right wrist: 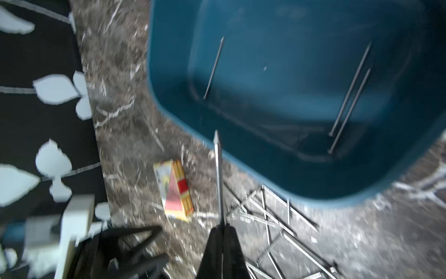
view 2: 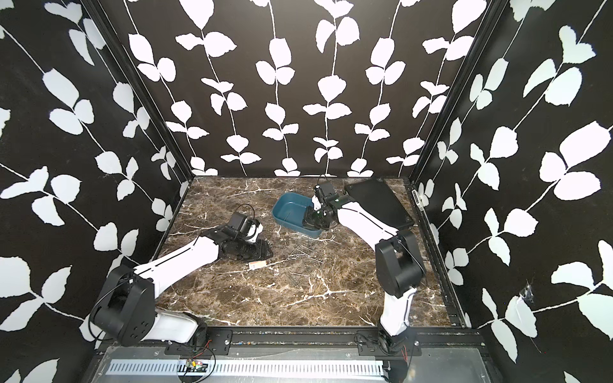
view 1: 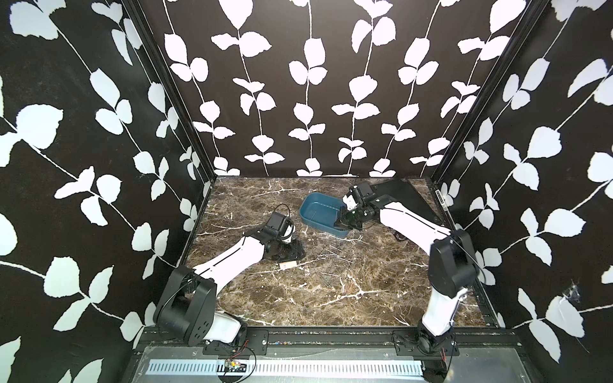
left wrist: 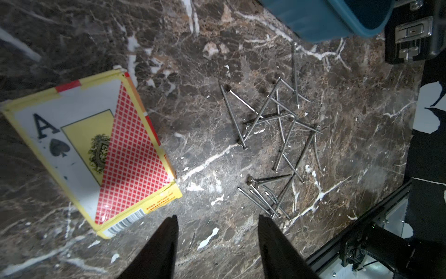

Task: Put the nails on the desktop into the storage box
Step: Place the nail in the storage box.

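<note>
The open part of the storage box's bottom is ahead of my right gripper and lower down, so next I should move the gripper outward and down over that bare part between the box's nails and let go of the single nail [right wrist: 218,174].
The teal storage box [view 1: 315,205] [view 2: 288,212] stands at the back middle of the marble desktop [view 1: 265,298]. Three nails [right wrist: 213,68] lie on its floor. My right gripper [right wrist: 223,225] [view 1: 341,225] hovers at the box's near right corner, shut on a single nail [right wrist: 218,174] whose point reaches over the box's rim. Several loose nails [left wrist: 233,116] [view 1: 328,255] [view 2: 305,253] lie crossed on the desktop in front of the box. My left gripper [left wrist: 218,218] [view 1: 297,252] stands open and empty low over the desktop, just left of that pile.
A yellow and red playing-card box [left wrist: 96,145] [view 1: 288,265] [right wrist: 175,190] lies flat beside the left gripper. A flat black case [view 1: 398,192] [left wrist: 410,36] sits at the back right, behind the right arm. Patterned walls enclose the desktop on three sides.
</note>
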`<state>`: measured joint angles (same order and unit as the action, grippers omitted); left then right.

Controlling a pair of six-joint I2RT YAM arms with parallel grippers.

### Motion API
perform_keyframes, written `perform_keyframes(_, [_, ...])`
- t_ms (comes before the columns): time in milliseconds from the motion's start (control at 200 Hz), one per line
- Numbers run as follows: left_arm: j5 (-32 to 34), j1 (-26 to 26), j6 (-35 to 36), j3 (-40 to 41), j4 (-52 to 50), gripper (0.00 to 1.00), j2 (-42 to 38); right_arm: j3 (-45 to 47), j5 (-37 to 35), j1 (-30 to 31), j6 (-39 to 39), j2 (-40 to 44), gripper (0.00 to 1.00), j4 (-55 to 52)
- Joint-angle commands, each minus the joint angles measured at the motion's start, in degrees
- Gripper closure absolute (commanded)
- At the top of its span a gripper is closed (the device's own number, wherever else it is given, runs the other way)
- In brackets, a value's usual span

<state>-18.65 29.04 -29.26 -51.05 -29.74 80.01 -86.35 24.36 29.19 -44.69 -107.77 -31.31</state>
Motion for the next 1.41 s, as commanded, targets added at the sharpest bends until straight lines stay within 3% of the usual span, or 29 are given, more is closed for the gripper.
perform_keyframes(0, [1.62,-0.31,1.95,0.31,-3.48,0.44,-3.11,-4.6,-2.52,-0.62,-5.15,-3.27,0.99,2.54])
perform_keyframes(595, [1.7,-0.47,4.86,-1.73,-5.45,0.44,-1.84,-11.28,-6.5,-1.42,-10.03,-15.44,0.96,-0.05])
perform_keyframes(790, [1.24,-0.48,5.27,-2.3,-5.42,0.45,-0.78,-10.86,-6.7,-1.49,-10.02,-15.31,0.74,-0.84])
perform_keyframes(975, [0.81,-0.52,4.84,-2.59,-4.25,0.44,0.05,-9.8,-7.01,-1.44,-8.02,-11.23,0.69,0.29])
perform_keyframes(1125, [0.09,-0.48,4.58,-3.4,-3.49,0.44,1.14,-7.77,-8.57,-0.78,0.1,-3.66,0.67,-2.8])
perform_keyframes(1400, [-0.77,-0.45,3.05,-1.83,-0.89,0.44,1.65,9.63,-15.0,2.56,15.0,11.49,0.65,-14.19])
